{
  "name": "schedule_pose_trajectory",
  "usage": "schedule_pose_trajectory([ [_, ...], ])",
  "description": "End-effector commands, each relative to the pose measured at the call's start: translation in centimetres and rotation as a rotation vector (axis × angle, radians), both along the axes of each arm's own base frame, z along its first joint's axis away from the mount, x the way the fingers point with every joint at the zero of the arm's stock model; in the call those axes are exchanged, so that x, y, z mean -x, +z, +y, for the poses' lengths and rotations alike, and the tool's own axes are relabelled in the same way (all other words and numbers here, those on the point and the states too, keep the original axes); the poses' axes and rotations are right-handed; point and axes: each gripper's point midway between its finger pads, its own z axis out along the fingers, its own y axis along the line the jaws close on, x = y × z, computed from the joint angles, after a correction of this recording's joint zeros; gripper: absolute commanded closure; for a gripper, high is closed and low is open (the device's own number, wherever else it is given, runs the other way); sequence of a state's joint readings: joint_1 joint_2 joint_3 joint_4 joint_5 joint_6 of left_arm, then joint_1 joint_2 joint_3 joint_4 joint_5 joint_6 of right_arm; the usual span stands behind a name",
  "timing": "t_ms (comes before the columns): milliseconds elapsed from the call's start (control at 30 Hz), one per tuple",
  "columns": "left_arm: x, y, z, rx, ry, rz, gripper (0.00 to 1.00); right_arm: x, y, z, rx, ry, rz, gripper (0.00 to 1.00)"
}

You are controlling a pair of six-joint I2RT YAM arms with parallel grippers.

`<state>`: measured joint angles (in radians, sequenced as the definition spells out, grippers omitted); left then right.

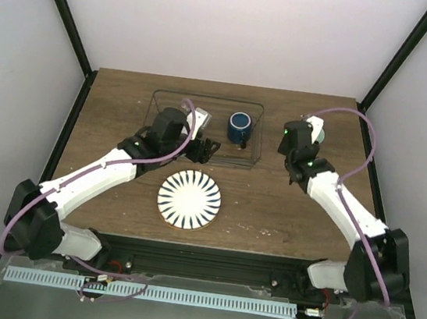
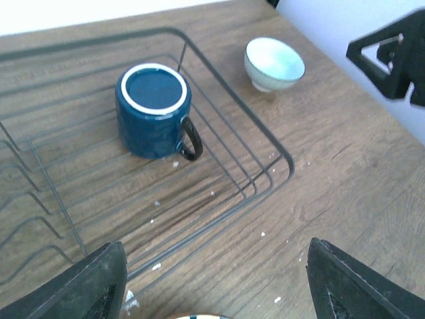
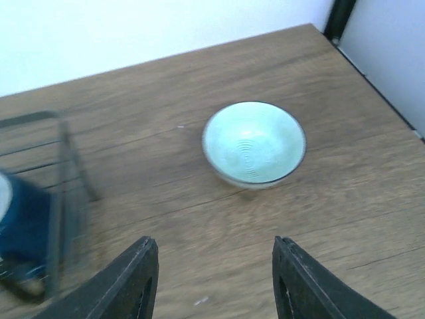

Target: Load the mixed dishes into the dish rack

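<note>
The right gripper moves outward and down astride the mint-green bowl's rack-side rim point(image 3: 207, 145) next, since the bowl stands open-side up, outward of and below it.
The dark wire dish rack point(image 1: 157, 109) stands at the back middle, and the dark blue mug point(image 1: 239, 127) sits upside down in its right end. The white plate with blue stripes point(image 1: 188, 199) lies in front of the rack, with a yellow-orange rim point(image 1: 165, 215) showing beneath it. My left gripper point(image 1: 203, 149) is open and empty above the rack's front right edge; its view shows the mug point(image 2: 154, 109) and rack wire point(image 2: 265, 143). The mint-green bowl point(image 3: 254, 143) sits right of the rack. My right gripper point(image 3: 216, 279) is open just short of it. The plate's edge shows at the bottom of the left wrist view.
Black frame posts stand at the back corners, and white walls close in the wooden table point(image 1: 285, 216). The bowl point(image 2: 273, 63) and my right gripper point(image 2: 395, 56) show in the left wrist view. The mug point(image 3: 20, 226) shows blurred at the right wrist view's left edge.
</note>
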<state>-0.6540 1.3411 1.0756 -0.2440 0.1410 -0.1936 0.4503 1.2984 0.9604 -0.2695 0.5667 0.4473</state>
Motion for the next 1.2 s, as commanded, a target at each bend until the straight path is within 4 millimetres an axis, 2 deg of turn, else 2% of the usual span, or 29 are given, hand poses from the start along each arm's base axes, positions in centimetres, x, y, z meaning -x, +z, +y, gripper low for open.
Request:
schedule_pose_trajectory([
  [0,0.0,-0.9,-0.5,0.01,-0.003,0.054,0.25,-3.3,-2.1,-2.4,0.051,0.024,0.109,0.52],
  [133,0.3,-1.7,0.3,-0.022,0.022,0.085,0.25,-6.9,-2.4,-4.2,0.044,0.033,0.108,0.55],
  [367,1.4,-1.6,1.6,-0.033,0.047,0.096,0.25,-12.7,-4.6,-4.8,0.149,0.073,0.165,0.57],
  [467,2.1,-1.2,2.1,-0.024,0.048,0.089,0.25,-14.8,-5.6,-5.2,0.194,0.087,0.187,0.58],
  [567,2.6,-1.2,2.5,-0.024,0.049,0.092,0.24,-16.1,-7.1,-5.6,0.207,0.091,0.228,0.58],
  [833,3.0,-1.5,2.9,-0.037,0.052,0.109,0.24,-17.6,-11.0,-5.9,0.188,0.099,0.348,0.58],
  [1067,2.8,-1.9,2.8,-0.047,0.051,0.113,0.24,-16.7,-14.1,-5.3,0.143,0.119,0.462,0.58],
  [1167,2.7,-2.0,2.7,-0.05,0.05,0.115,0.24,-16.1,-15.2,-5.8,0.156,0.1,0.505,0.57],
])
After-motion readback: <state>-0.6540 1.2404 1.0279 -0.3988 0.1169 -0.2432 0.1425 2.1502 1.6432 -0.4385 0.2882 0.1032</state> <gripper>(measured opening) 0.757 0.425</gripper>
